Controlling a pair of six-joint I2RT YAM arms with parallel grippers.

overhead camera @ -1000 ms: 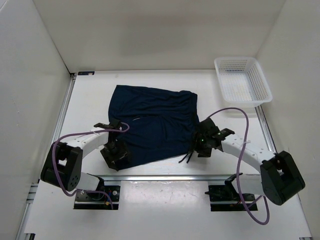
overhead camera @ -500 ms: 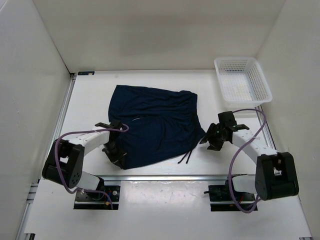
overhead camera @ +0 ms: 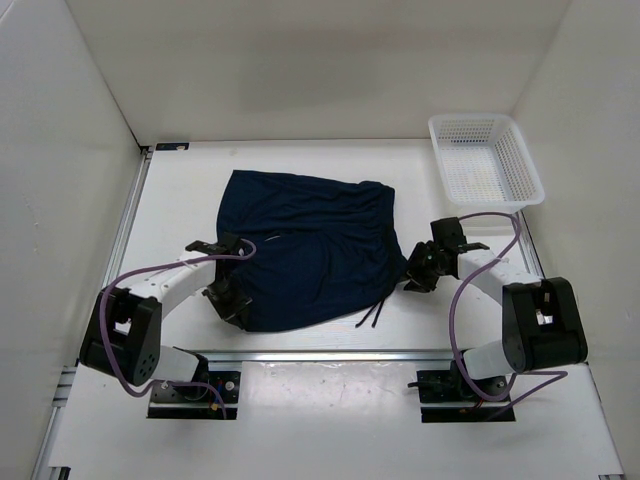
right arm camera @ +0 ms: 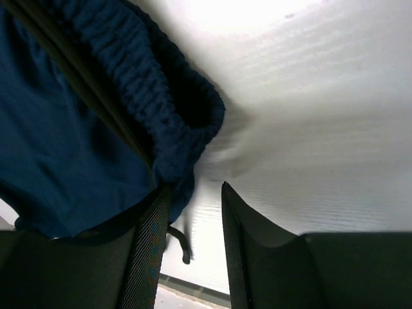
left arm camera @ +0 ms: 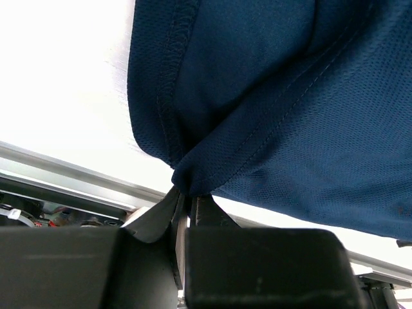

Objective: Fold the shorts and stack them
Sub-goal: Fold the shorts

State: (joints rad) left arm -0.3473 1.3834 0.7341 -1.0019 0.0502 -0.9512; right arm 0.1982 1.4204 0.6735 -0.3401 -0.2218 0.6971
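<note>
I will lift the hem with my left gripper next, carry it outward to the shorts' far leg corner [overhead camera: 237, 177] and release it from above the table, because the shorts lie spread flat.
The dark navy shorts [overhead camera: 310, 250] lie spread flat on the white table, waistband toward the right and legs toward the left. My left gripper [overhead camera: 232, 300] sits at the near left corner and is shut on the shorts' hem; the left wrist view shows the fabric [left arm camera: 290, 96] bunched into the closed left gripper [left arm camera: 187, 193]. At the waistband's right edge my right gripper [overhead camera: 412, 278] stands open. In the right wrist view the ribbed waistband [right arm camera: 154, 96] rests against the left finger [right arm camera: 148, 244], and the gap of the right gripper [right arm camera: 193, 193] is mostly bare. The drawstring ends [overhead camera: 372, 318] trail toward the front.
A white mesh basket [overhead camera: 485, 160] stands at the back right corner. White walls enclose the table on three sides. A metal rail [overhead camera: 330, 352] runs along the near edge, just in front of the shorts.
The left gripper has shut on the hem corner. The right arm swung right and back from the shorts' near right corner to the waistband edge, its jaws narrowing.
</note>
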